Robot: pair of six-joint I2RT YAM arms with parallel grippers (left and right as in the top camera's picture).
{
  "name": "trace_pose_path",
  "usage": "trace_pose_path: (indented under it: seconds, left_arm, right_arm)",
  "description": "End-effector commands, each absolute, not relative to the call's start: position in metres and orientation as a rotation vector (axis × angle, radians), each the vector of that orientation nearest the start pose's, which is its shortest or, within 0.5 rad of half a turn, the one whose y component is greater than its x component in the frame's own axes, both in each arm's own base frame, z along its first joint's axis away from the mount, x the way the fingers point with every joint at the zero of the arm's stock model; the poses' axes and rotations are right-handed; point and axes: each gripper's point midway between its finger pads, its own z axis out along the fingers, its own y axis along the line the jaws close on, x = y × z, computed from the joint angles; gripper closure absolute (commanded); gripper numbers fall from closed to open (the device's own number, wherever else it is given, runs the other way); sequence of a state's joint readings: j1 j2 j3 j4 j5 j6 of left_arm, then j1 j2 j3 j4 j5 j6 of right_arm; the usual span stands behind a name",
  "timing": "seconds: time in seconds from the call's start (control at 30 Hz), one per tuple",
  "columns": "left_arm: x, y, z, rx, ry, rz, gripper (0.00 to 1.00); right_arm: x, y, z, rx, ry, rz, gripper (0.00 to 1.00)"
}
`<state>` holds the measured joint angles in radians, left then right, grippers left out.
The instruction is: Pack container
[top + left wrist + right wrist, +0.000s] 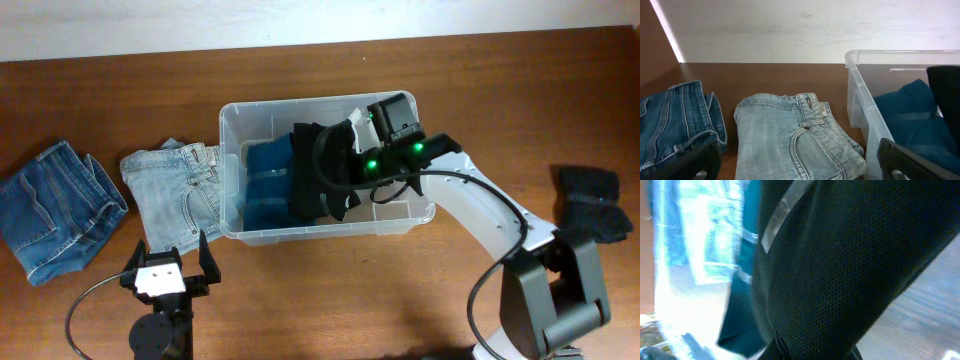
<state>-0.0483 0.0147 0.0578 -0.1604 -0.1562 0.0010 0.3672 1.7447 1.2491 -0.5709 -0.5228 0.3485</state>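
My right gripper lowers and releases the black mesh garment (315,170) on the container's bottom beside the folded blue garment next, since that spot is below the gripper.
The clear plastic container (232,180) stands at the table's middle and shows at the right of the left wrist view (860,95). It holds a folded blue garment (268,182), also seen in the left wrist view (910,117). My right gripper (352,165) reaches into the container and is shut on a black mesh garment (315,170), which fills the right wrist view (840,265). My left gripper (168,268) is open and empty near the front edge, before the light-blue jeans (178,190), which also show in the left wrist view (790,140).
Darker folded jeans (55,205) lie at the far left and show in the left wrist view (675,125). A black folded garment (592,200) lies at the right edge. A white wall runs behind the table.
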Motion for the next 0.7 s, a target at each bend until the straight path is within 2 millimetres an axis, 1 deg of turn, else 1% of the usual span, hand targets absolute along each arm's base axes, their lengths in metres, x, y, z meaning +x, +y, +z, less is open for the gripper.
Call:
trace_pose_path:
  seconds: [0.0,0.1,0.43,0.67]
  left_arm:
    - [0.241,0.016,0.157,-0.066,1.685,0.109,0.01]
    - [0.241,0.016,0.157,-0.065,1.685,0.108,0.01]
    - [0.241,0.016,0.157,-0.065,1.685,0.109,0.01]
    - [0.241,0.016,0.157,-0.065,1.685,0.108,0.01]
  right_arm:
    - [0.363,0.221,0.101,-0.190,2.753,0.802,0.96]
    - [0.362,0.214,0.094,-0.208,2.768,0.738,0.96]
    - [0.367,0.207,0.092,-0.258,2.752,0.661,0.96]
    - [0.366,0.207,0.091,-0.267,2.752,0.659,0.96]
